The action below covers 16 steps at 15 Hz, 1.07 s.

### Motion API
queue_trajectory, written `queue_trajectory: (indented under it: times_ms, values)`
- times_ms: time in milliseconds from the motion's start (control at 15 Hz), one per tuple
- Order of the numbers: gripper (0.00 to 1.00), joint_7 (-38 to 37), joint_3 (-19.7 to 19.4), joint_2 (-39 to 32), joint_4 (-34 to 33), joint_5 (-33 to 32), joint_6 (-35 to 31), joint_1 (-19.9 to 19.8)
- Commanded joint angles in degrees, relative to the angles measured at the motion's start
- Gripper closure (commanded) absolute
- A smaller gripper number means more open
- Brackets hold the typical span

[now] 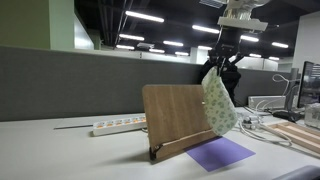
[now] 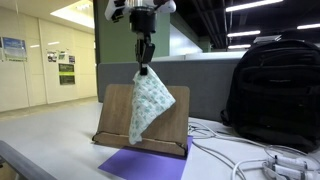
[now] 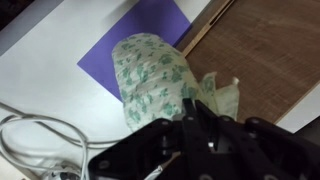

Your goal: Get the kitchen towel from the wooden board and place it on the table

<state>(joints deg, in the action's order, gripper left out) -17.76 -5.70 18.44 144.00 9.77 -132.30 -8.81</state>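
The robot should move its gripper slightly along the front of the board, lower it a little, and let go of the kitchen towel above the purple sheet [image 1: 220,153].
The kitchen towel [image 1: 217,102], pale white-green with a speckled pattern, hangs from my gripper [image 1: 213,66] in front of the wooden board [image 1: 175,112]. In an exterior view the towel [image 2: 149,100] dangles from my gripper [image 2: 145,66] over the board [image 2: 120,115], its lower end still near the board's face. In the wrist view the towel [image 3: 155,80] bunches below my fingers [image 3: 190,108], which are shut on its top, with the board [image 3: 265,50] beside it. The board leans upright on its stand on the table [image 1: 60,155].
A flat purple sheet [image 1: 220,152] lies on the table in front of the board and shows in the wrist view [image 3: 150,25]. A white power strip [image 1: 118,125] lies behind the board. A black backpack [image 2: 275,90] and white cables [image 2: 255,160] sit nearby.
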Motion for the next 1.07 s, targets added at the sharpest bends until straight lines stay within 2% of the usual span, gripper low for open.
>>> queue_trajectory:
  times_ms: [0,133,200,333,600,867,1000]
  values:
    - [0.98,0.81,-0.45,-4.69,-1.37,5.54,0.08,1.59]
    - [0.98,1.97,-0.56,-7.21,-2.01,8.42,0.63,2.22]
    - [0.69,2.56,-0.64,-8.23,-2.33,9.79,0.97,2.46]
    - [0.63,3.58,-0.65,-9.73,-2.77,11.74,1.33,2.68]
    - [0.35,5.36,-0.46,-10.90,-2.96,13.32,1.76,2.76]
    - [0.07,7.07,0.27,-10.56,-2.79,9.46,2.37,2.84]
    - [0.00,7.38,0.53,-10.11,-2.67,7.22,2.06,2.87]
